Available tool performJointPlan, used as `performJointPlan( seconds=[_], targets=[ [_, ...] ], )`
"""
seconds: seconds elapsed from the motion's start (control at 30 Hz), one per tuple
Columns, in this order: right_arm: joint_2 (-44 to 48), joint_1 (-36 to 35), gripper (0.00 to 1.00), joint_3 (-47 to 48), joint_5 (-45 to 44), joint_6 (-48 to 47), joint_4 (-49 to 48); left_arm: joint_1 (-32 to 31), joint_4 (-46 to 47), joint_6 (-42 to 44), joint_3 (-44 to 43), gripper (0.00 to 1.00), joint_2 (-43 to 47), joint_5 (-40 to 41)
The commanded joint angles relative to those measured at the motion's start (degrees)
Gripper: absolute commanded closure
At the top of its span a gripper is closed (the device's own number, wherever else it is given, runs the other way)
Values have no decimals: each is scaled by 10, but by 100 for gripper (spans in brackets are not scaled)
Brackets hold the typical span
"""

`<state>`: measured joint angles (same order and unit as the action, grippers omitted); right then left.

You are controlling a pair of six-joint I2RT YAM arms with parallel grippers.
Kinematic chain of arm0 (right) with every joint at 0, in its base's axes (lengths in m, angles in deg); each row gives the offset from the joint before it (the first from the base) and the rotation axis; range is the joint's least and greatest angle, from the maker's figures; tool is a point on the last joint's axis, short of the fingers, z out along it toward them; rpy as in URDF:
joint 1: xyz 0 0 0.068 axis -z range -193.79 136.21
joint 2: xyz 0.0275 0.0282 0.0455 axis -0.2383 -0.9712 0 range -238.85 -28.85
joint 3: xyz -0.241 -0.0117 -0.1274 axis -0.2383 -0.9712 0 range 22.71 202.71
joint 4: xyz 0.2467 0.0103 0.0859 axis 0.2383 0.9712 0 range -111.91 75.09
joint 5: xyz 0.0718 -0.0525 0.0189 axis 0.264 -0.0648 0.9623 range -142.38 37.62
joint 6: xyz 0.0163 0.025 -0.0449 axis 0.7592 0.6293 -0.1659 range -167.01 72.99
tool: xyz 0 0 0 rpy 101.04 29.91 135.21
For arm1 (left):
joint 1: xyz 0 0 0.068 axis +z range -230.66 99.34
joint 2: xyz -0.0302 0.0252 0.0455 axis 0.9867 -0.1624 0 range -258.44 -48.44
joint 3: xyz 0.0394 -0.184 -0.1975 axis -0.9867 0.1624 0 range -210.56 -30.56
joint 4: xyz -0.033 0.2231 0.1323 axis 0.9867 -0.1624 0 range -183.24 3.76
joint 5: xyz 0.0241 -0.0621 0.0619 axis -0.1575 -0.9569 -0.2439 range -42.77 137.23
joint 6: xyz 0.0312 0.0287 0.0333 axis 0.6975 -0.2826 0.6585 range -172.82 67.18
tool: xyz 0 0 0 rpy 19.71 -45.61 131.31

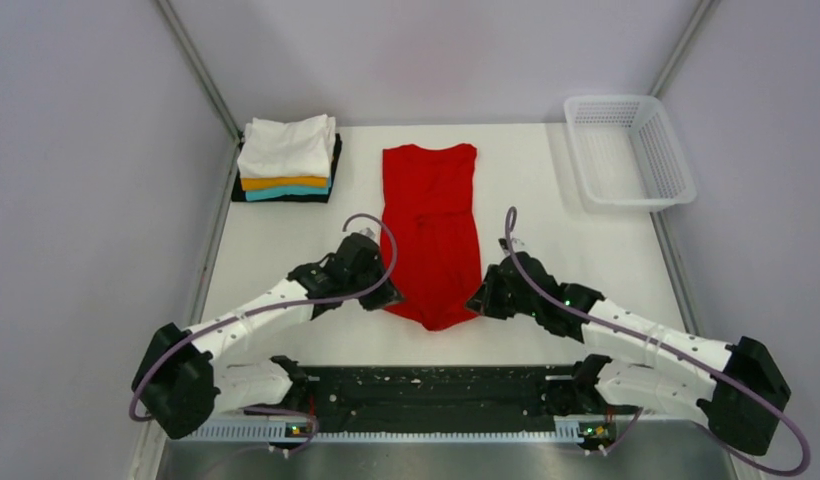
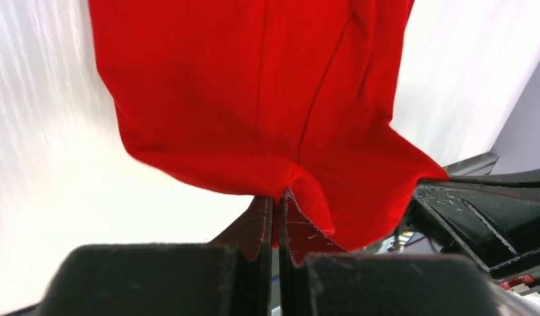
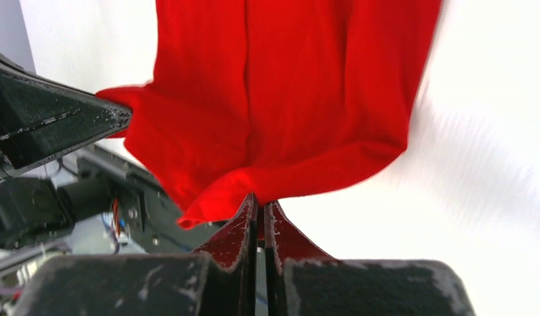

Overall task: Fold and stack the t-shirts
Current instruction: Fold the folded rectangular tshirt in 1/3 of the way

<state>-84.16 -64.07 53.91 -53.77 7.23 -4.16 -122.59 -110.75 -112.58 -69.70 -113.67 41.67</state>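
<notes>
The left gripper carries the t-shirt's lifted corner outward over the cloth to the folded t-shirt's middle (image 1: 399,217) next. It releases it there, shortening the long folded t-shirt.
A plain red t-shirt (image 1: 431,225) lies folded lengthwise into a long strip in the middle of the white table (image 1: 586,260). My left gripper (image 1: 389,297) is shut on its near left corner, and the cloth (image 2: 254,99) is pinched between the jaws. My right gripper (image 1: 475,300) is shut on its near right corner, and the cloth (image 3: 287,99) hangs from the jaws. The near end is lifted off the table and sags between the grippers. A stack of folded t-shirts (image 1: 286,160), white on orange, teal and black, sits at the far left.
A white plastic mesh basket (image 1: 628,150) stands at the far right corner. The black base rail (image 1: 426,395) of the arms runs along the near edge. Grey walls close in the table on the left, back and right.
</notes>
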Motion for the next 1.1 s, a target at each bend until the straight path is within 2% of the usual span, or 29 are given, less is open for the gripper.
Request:
performJointPlan(
  seconds=[0.0,0.13,0.47,0.8,1.07],
  targets=[
    [-40,64,100,69,-47,-63,-37,80,42,56,-43,100,-48,-47],
    [-93,107,100,115,-32,-102,-72,119,11,99,-110,100,-101,-59],
    [-245,175,100,227,-15,-151,-81,192,-17,163,-239,100,-233,-78],
    [-356,221,100,294,10,-167,-108,228,-53,204,-348,100,-354,-91],
    [-437,242,100,333,0,-181,-150,247,-54,211,-399,100,-419,-93]
  ],
)
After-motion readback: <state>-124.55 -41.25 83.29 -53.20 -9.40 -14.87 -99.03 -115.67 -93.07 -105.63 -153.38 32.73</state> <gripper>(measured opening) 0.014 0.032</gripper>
